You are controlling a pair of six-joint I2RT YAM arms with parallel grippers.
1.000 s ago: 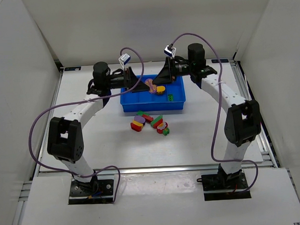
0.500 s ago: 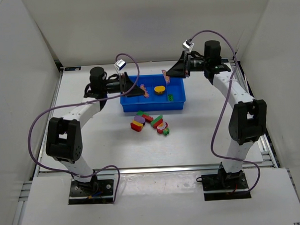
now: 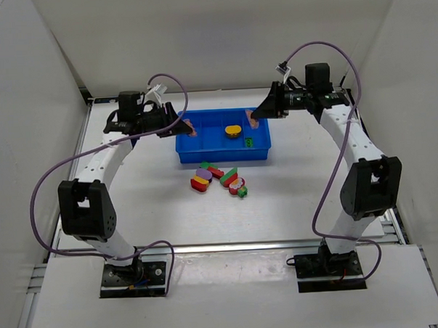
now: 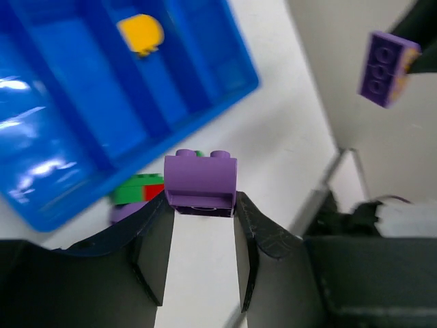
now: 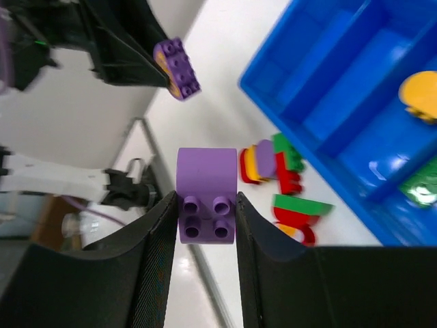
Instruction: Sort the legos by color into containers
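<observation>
My left gripper holds the purple lego and will next tilt down, reach outward over the blue tray's end section farthest from the green lego and let go of it there, because that section is empty.
My left gripper (image 4: 202, 205) is shut on a purple lego (image 4: 201, 183), held in the air over the left end of the blue tray (image 4: 61, 137). In the top view that left gripper (image 3: 188, 127) hangs at the tray's (image 3: 222, 159) back left corner. My right gripper (image 5: 206, 205) is shut on a second purple lego (image 5: 206, 195) with four studs; it (image 3: 252, 119) hovers over the tray's back right. Each wrist view shows the other arm's purple brick (image 4: 388, 68) (image 5: 177, 68). A yellow lego (image 3: 233, 131) and a green lego (image 3: 250, 141) lie in separate compartments on the tray's right side.
A heap of red, green, yellow and purple legos (image 3: 220, 180) lies on the white table just in front of the tray. White walls close in the table on the left, back and right. Purple cables loop off both arms.
Both grippers were close together over the tray's middle a second ago. They have pulled apart, the left one leftward and the right one rightward, each keeping a purple lego.
</observation>
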